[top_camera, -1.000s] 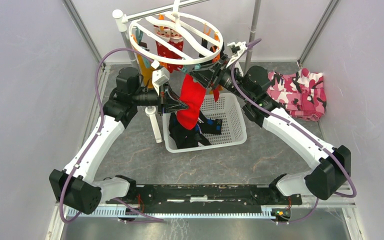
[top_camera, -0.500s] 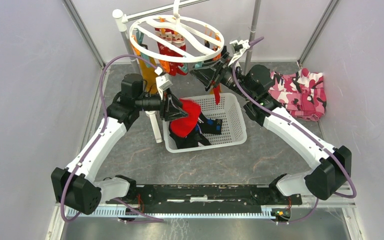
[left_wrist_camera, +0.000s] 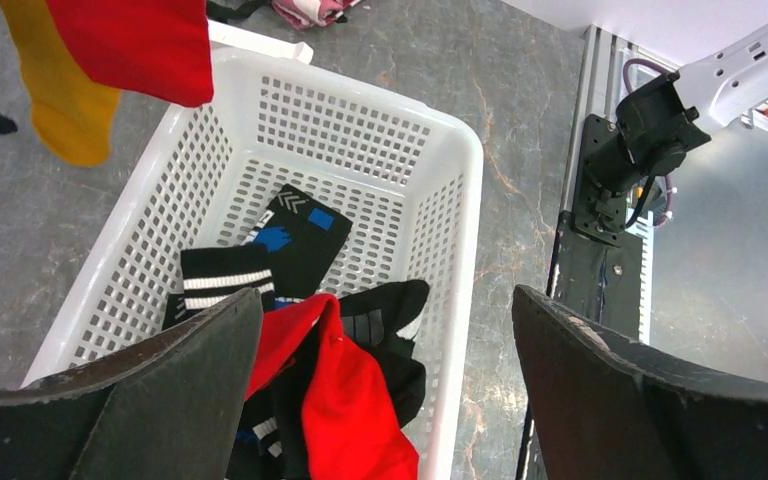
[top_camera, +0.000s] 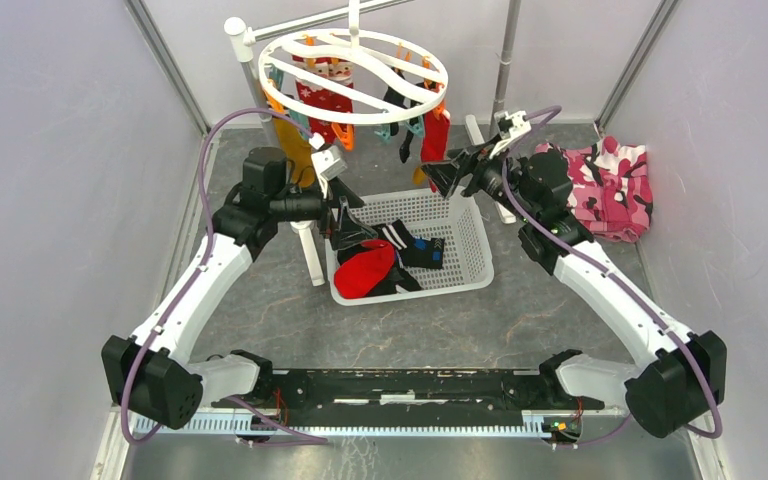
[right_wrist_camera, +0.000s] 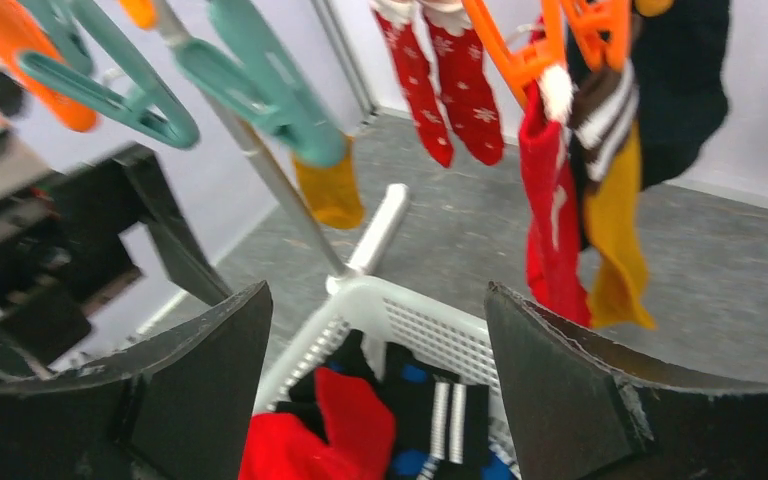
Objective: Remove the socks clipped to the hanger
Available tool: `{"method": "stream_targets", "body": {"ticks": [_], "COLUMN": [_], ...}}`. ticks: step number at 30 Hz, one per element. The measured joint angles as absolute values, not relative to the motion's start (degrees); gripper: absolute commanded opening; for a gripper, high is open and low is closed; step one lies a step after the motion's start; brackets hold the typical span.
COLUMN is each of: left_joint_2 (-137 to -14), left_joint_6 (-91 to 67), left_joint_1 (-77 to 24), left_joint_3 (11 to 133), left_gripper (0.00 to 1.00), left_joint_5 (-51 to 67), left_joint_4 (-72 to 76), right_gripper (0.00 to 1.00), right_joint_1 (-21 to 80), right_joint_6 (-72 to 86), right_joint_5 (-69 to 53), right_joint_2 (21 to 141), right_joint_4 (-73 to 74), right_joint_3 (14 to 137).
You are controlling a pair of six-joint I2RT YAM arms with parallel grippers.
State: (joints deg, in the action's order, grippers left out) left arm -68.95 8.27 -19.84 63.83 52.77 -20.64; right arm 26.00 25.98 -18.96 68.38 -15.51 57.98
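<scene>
The right gripper moves outward next, onto the upper part of the red sock, just below the sock's orange clip.
The white ring hanger (top_camera: 352,75) hangs at the back with several socks clipped to it: red snowflake ones (top_camera: 325,100), a mustard one (top_camera: 298,150), a black one (top_camera: 400,110) and a red one (top_camera: 435,130). My left gripper (top_camera: 345,225) hovers open over the basket's left end; in the left wrist view a loose red sock (left_wrist_camera: 350,400) lies on black socks (left_wrist_camera: 295,235) below the left gripper (left_wrist_camera: 385,340). My right gripper (top_camera: 440,172) is open and empty, just right of the hanger. In the right wrist view teal clips (right_wrist_camera: 260,85) and orange clips (right_wrist_camera: 520,50) hang above the right gripper (right_wrist_camera: 375,340).
The white perforated basket (top_camera: 480,240) sits under the hanger at mid-table. A pink camouflage cloth (top_camera: 605,185) lies at the right wall. The white stand post (top_camera: 305,235) rises just left of the basket. Grey walls close in both sides.
My left gripper came down over the basket, opened and let the red sock fall in. My right gripper opened and drew back right from the hanger, which swung level again.
</scene>
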Motion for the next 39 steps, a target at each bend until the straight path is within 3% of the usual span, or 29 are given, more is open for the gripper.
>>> {"method": "stream_targets", "body": {"ticks": [5, 9, 11, 16, 17, 22, 30, 39], "left_joint_2": [-68.9, -68.9, -68.9, -68.9, -68.9, -68.8, -68.8, -68.8], "left_joint_6": [8.2, 8.2, 8.2, 8.2, 8.1, 7.2, 4.0, -1.7], "left_joint_1": [-19.6, -19.6, -19.3, -18.6, -18.3, -18.1, -18.1, -18.1], "left_joint_3": [65.8, 67.1, 67.2, 67.5, 67.7, 67.9, 67.8, 67.8], "left_gripper": [1.00, 1.00, 1.00, 1.00, 1.00, 1.00, 1.00, 1.00], "left_joint_5": [52.8, 52.8, 52.8, 53.0, 53.0, 53.0, 53.5, 55.7], "left_joint_4": [-20.5, -20.4, -20.5, -20.8, -20.8, -20.4, -17.6, -14.4], "right_gripper": [0.81, 0.69, 0.57, 0.03, 0.00, 0.00, 0.00, 0.00], "right_joint_1": [25.0, 24.3, 23.9, 23.0, 22.8, 22.7, 26.0, 30.0], "right_joint_6": [17.6, 12.6, 10.9, 9.2, 9.4, 11.0, 14.6, 15.2], "right_joint_5": [-14.2, -12.3, -11.6, -11.7, -12.0, -14.0, -17.1, -20.1], "right_joint_2": [69.9, 77.4, 81.7, 88.1, 88.5, 87.2, 75.2, 67.5], "right_joint_4": [-12.5, -11.4, -11.3, -11.2, -11.4, -13.1, -13.5, -9.9], "right_joint_3": [58.0, 63.5, 67.2, 73.8, 74.3, 72.0, 60.4, 59.4]}}
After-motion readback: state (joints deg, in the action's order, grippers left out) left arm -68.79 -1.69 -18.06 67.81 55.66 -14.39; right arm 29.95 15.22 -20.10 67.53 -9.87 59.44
